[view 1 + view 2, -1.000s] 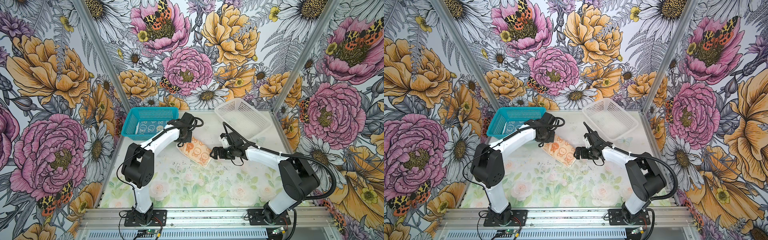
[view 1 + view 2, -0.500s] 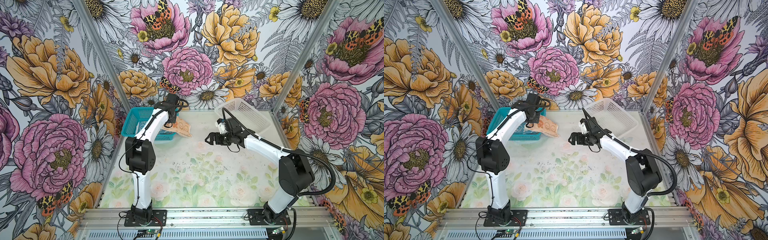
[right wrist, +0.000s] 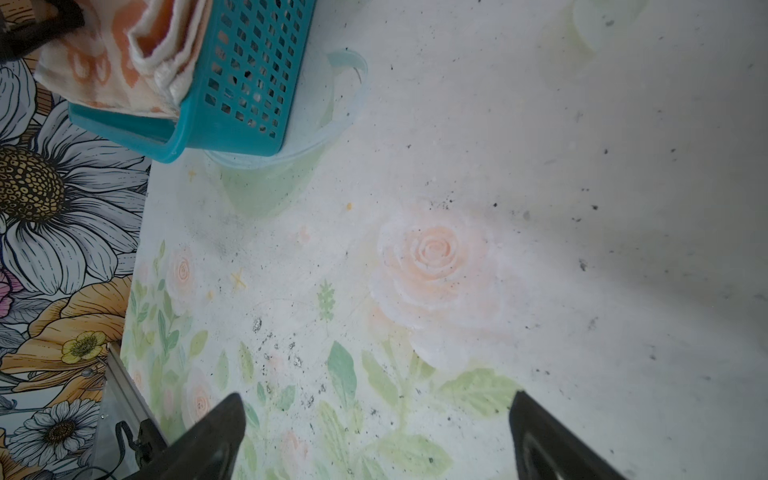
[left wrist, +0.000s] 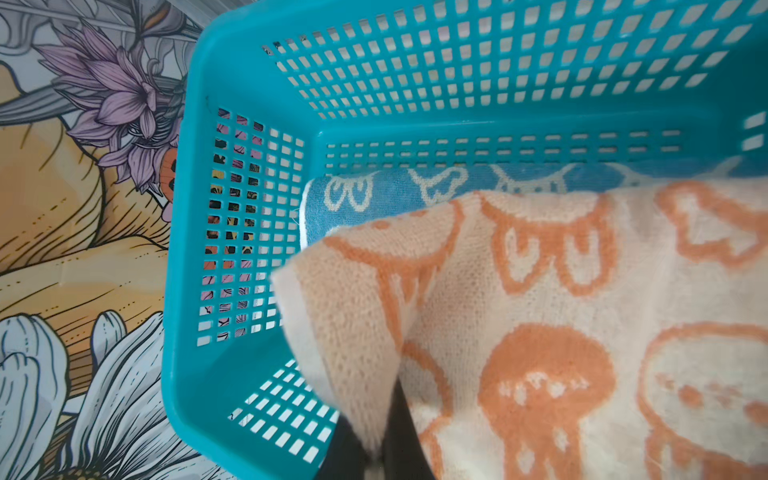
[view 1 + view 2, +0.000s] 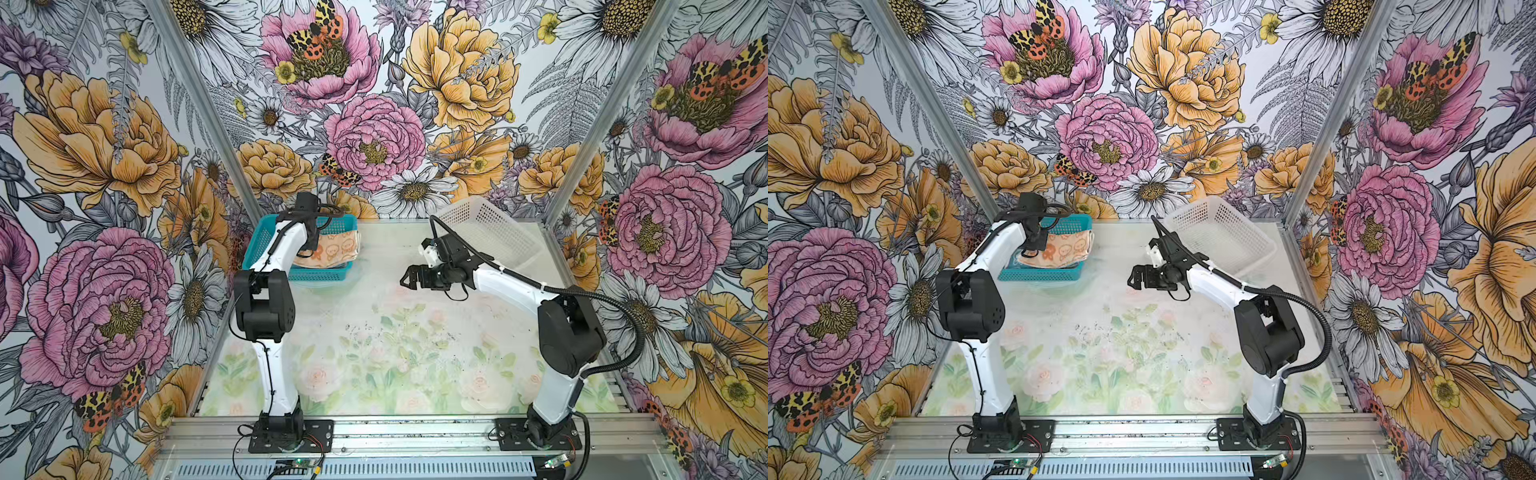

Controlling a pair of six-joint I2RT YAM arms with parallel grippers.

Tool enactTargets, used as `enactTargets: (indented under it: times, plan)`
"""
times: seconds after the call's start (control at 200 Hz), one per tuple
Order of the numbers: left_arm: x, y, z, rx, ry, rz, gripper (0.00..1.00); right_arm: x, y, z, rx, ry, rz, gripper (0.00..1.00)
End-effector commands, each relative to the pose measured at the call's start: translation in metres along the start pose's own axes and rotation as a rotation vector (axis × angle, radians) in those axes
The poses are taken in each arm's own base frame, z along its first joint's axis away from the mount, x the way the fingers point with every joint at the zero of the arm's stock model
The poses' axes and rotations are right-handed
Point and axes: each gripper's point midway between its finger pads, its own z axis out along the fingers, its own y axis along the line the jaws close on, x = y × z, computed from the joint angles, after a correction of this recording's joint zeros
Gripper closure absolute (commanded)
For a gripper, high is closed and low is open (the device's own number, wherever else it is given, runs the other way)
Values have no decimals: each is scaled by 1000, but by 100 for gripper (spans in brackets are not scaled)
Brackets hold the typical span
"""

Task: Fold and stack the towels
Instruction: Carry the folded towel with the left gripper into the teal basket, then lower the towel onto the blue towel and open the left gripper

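The robot's left gripper should next move toward the end of the teal basket away from the white basket, then down, and release the towel's corner, because the peach-orange towel overlaps the teal basket's opposite rim.
A folded peach-orange towel (image 5: 332,251) (image 5: 1065,251) with cartoon faces hangs in the teal basket (image 5: 320,276) (image 5: 1042,276), one end riding above the basket's rim. My left gripper (image 4: 380,415) is shut on an edge of this towel (image 4: 540,332). Under it, on the basket's floor, lies a blue-teal towel (image 4: 415,187) with white bunny outlines. My right gripper (image 5: 409,276) (image 5: 1136,278) hovers over the middle of the table, open and empty, its fingers (image 3: 224,419) wide apart above the bare mat. The right wrist view shows the basket (image 3: 249,83) and the towel's layered end (image 3: 104,62).
A white perforated basket (image 5: 490,232) (image 5: 1221,232) stands tilted at the back right, behind the right arm. The teal basket sits at the back left against the flowered wall. A floral mat (image 5: 395,353) covers the table.
My left arm carried the peach-orange towel from the table's middle back and left into the teal basket. My right gripper moved toward the back and a little left and stayed open.
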Motion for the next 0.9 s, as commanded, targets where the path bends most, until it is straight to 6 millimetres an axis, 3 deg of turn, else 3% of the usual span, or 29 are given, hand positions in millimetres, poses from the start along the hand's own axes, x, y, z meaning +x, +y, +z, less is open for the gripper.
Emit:
enactTargets:
  times: [0.0,0.17,0.625,0.846,0.896]
  plan:
    - [-12,21,13,-42,-56,-22,100,-3,9,2,-24,9,-18,1]
    - [-11,28,30,-58,-43,7,100,1,4,4,-8,26,-18,1]
    - [-24,42,29,1,-82,-61,100,-7,3,15,-8,40,-12,1]
    - [-14,40,55,-22,-32,-72,100,-5,2,22,-12,57,-7,1]
    - [-11,39,60,-27,-20,-74,78,-5,2,21,-11,57,-9,1]
